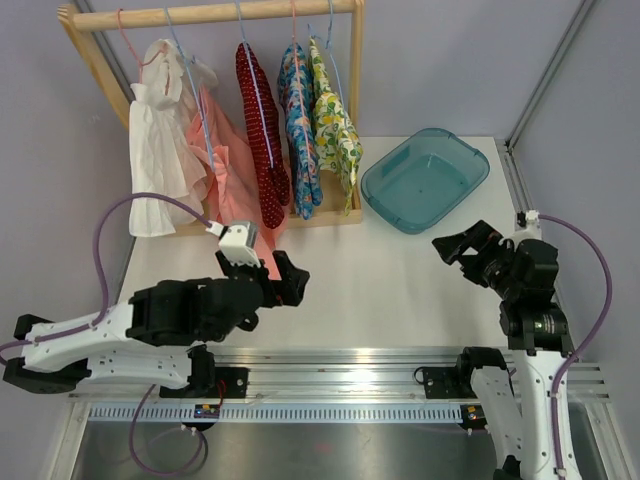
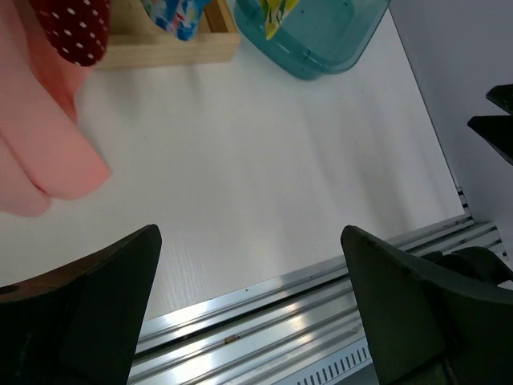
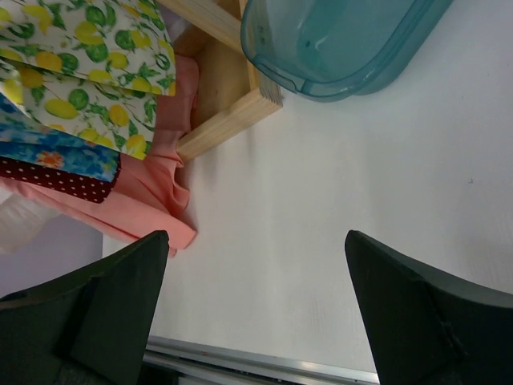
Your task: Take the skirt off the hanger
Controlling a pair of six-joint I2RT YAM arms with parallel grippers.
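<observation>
I will next raise my left gripper outward and to the left in the top view, onto the pink hanger's neck, since the white garment is hanging from it.
Several garments hang on hangers from a wooden rack (image 1: 215, 12): white (image 1: 160, 150), pink (image 1: 225, 165), red polka-dot (image 1: 262, 140), blue floral (image 1: 300, 120) and lemon-print (image 1: 335, 125). I cannot tell which one is the skirt. My left gripper (image 1: 296, 282) is open and empty, high over the table just in front of the pink garment's hem (image 2: 40, 136). My right gripper (image 1: 450, 250) is open and empty, in front of the teal bin. In the right wrist view the lemon print (image 3: 80, 64) and pink hem (image 3: 136, 200) lie ahead to the left.
A teal plastic bin (image 1: 425, 178) stands at the back right, next to the rack's wooden base (image 3: 228, 124). A metal rail (image 1: 340, 365) runs along the table's near edge. Grey walls close off the back and right.
</observation>
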